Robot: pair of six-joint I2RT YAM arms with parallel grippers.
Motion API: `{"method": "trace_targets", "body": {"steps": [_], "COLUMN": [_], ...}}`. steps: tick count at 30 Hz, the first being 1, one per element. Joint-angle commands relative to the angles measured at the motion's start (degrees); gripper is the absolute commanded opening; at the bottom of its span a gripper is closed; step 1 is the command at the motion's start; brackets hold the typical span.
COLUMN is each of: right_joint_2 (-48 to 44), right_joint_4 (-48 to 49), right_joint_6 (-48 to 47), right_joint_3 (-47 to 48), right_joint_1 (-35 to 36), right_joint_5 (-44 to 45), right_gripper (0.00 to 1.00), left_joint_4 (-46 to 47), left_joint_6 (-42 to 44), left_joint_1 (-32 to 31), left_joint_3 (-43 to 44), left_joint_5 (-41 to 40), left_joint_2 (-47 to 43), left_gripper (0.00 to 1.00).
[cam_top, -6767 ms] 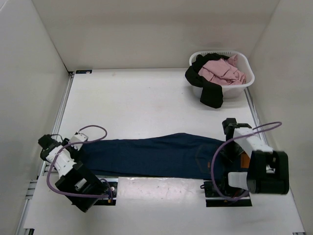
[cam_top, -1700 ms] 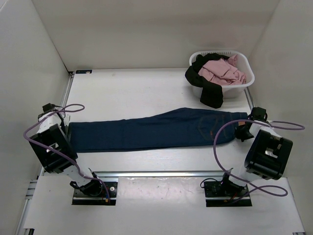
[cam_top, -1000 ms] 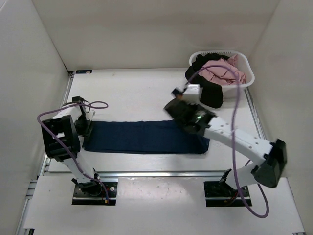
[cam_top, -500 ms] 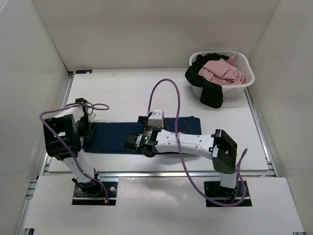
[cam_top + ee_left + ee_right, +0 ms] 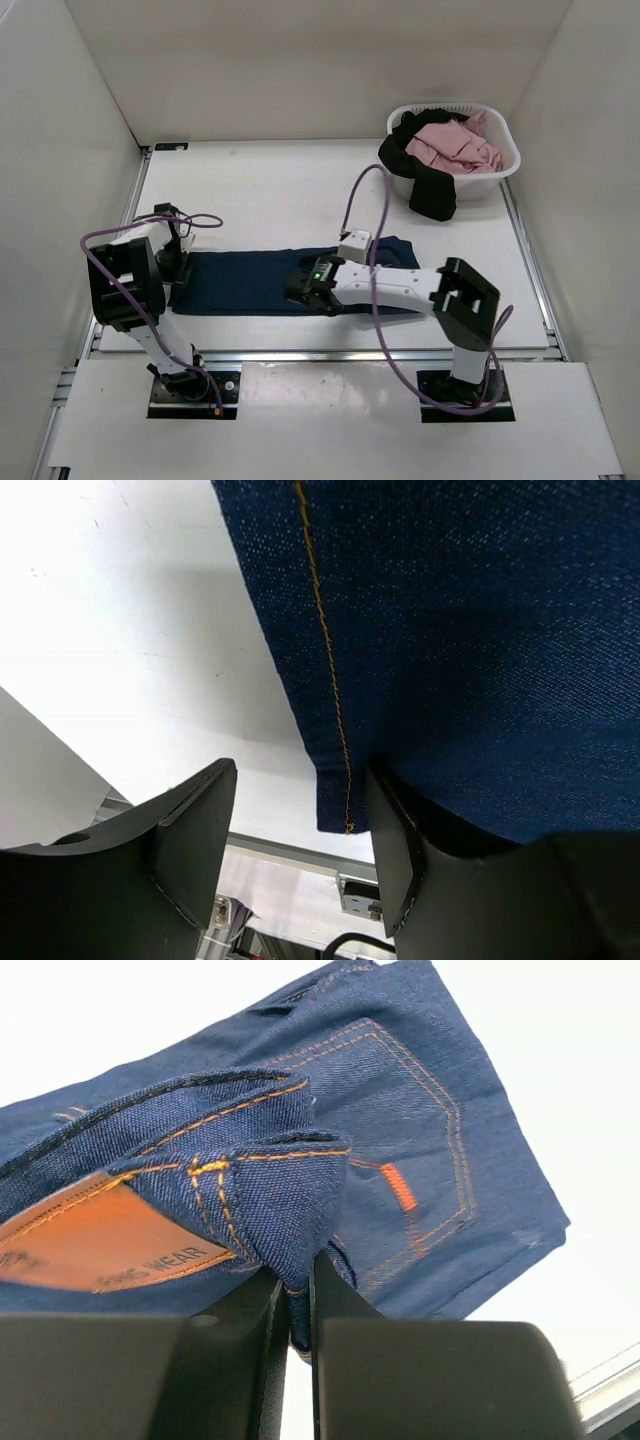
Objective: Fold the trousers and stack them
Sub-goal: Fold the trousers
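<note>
My right gripper is holding the waistband fold. It should next carry the fold toward the hem end and down over the denim legs (image 5: 264, 283), and then open.
The dark navy denim trousers (image 5: 240, 280) lie folded lengthwise across the table's near half. My right gripper (image 5: 298, 1310) is shut on a fold of their waistband, beside the tan patch (image 5: 100, 1240), and holds it above the back pocket (image 5: 410, 1090). In the top view the right gripper (image 5: 303, 288) hangs over the middle of the denim. My left gripper (image 5: 300, 850) is open at the hem end, with the hem corner (image 5: 335, 810) between its fingers and unpinched; the top view places the left gripper (image 5: 172, 265) at the cloth's left edge. The black trousers (image 5: 428, 190) hang over the basket's front.
A white laundry basket (image 5: 508, 168) stands at the back right with a pink garment (image 5: 455, 145) in it. White walls close in the table on three sides. A metal rail (image 5: 330, 355) runs along the near edge by the arm bases.
The right gripper carried the waistband leftward over the legs, folding the denim shorter, then drew back a little to the right. The left arm has moved a short way across the table.
</note>
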Motion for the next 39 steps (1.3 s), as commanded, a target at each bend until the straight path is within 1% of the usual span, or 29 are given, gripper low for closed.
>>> {"method": "trace_targets", "body": {"steps": [1,3,5,6,7,8,10,11,13,14,15,16,17,18,19,20,21,25,29,30,32,33,35,37,38,39], "right_joint_2": [-4.33,0.32,5.84,7.35,8.50,10.16,10.79,10.79,10.79,9.75,8.87,7.64,4.50,2.55,0.62,-3.23,-4.83,-14.57,-19.43,-19.44,-17.60,-14.98,-11.64,-6.45,-4.95,-2.42], "right_joint_4": [8.18,6.62,4.60,4.59,4.59,6.15,12.39,14.06,18.53,19.78,21.36,25.81,28.47,30.93,33.48,36.72,37.36,38.94,41.23,41.24,41.24,41.76,42.90,44.47,46.06,48.42], "right_joint_6": [-0.25,-0.26,-2.62,-3.94,-5.43,-8.67,-12.55,-14.65,-18.00,-19.67,-23.95,-26.95,-30.11,-35.63,-38.38,-40.41,-43.04,-47.89,-50.71,-50.71,-47.91,-47.29,-46.76,-45.79,-45.79,-45.27], "right_joint_3": [-3.10,0.57,4.96,8.20,9.10,9.63,9.64,8.86,8.15,8.15,6.75,6.04,5.08,2.63,1.48,0.86,0.85,-1.52,-4.42,-5.73,-6.79,-7.32,-7.93,-8.63,-10.47,-11.27], "right_joint_1": [0.26,0.26,0.95,0.96,1.83,2.53,2.54,2.54,2.54,2.54,2.54,2.54,2.54,3.67,3.68,4.64,5.26,5.27,4.66,3.17,0.27,-3.14,-7.98,-10.89,-13.60,-14.76], "right_joint_5": [1.73,0.58,0.58,0.58,0.58,0.58,-2.66,-4.24,-7.41,-8.29,-9.52,-11.27,-16.16,-18.47,-20.50,-22.17,-24.54,-25.17,-23.77,-23.16,-27.00,-29.37,-34.38,-40.97,-43.87,-46.33], "right_gripper": [0.00,0.00,0.00,0.00,0.00,0.00,0.02,0.06,0.20,0.47,0.59,0.68,0.75,0.76,0.76,0.76,0.76,0.74,0.63,0.52,0.38,0.26,0.14,0.00,0.00,0.00], "left_joint_4": [0.80,0.80,0.80,0.80,0.80,0.80,0.80,0.80,0.80,0.80,0.80,0.80,0.80,0.80,0.80,0.80,0.80,0.27,-0.25,-0.26,-0.26,-0.26,-0.26,-0.26,-0.26,-0.26], "left_joint_6": [-0.75,-0.75,-0.75,-0.75,-0.75,-0.75,-0.22,-0.22,-0.22,-0.22,-0.22,-0.22,-0.22,0.30,0.30,0.30,0.83,0.83,0.83,0.83,0.83,0.83,1.35,1.97,1.97,2.50], "left_joint_1": [-0.01,-0.01,-0.01,-0.01,-0.01,-0.01,-0.01,-0.01,-0.01,-0.01,-0.01,-0.01,-0.01,-0.01,-0.01,-0.01,-0.01,-0.01,-0.01,-0.01,-0.01,0.51,1.03,2.44,2.97,3.76], "left_joint_3": [-1.27,-1.27,-1.27,-1.27,-0.75,-0.74,-0.74,-0.74,-0.74,-0.74,-0.74,-0.22,-0.21,-0.21,-0.21,-0.21,-0.21,0.31,0.31,0.31,0.31,0.92,1.45,1.46,2.07,2.07], "left_joint_5": [0.06,0.06,-0.46,-0.47,-0.47,-0.47,-0.47,-0.47,-0.47,-0.47,-0.47,-0.47,-0.47,-0.47,-0.47,-0.47,-0.47,0.05,0.06,0.06,-1.51,-2.13,-4.06,-4.85,-5.56,-5.57], "left_joint_2": [-2.11,-2.11,-2.11,-2.11,-2.11,-2.11,-2.11,-2.11,-1.58,-1.58,-1.58,-1.58,-1.58,-2.10,-2.11,-2.11,-2.11,-2.63,-3.16,-3.16,-3.69,-3.69,-4.21,-4.21,-3.69,-3.69], "left_gripper": [0.66,0.66,0.66,0.66,0.66,0.67,0.67,0.67,0.67,0.67,0.67,0.67,0.67,0.67,0.67,0.67,0.67,0.68,0.68,0.68,0.69,0.69,0.69,0.69,0.69,0.69]}}
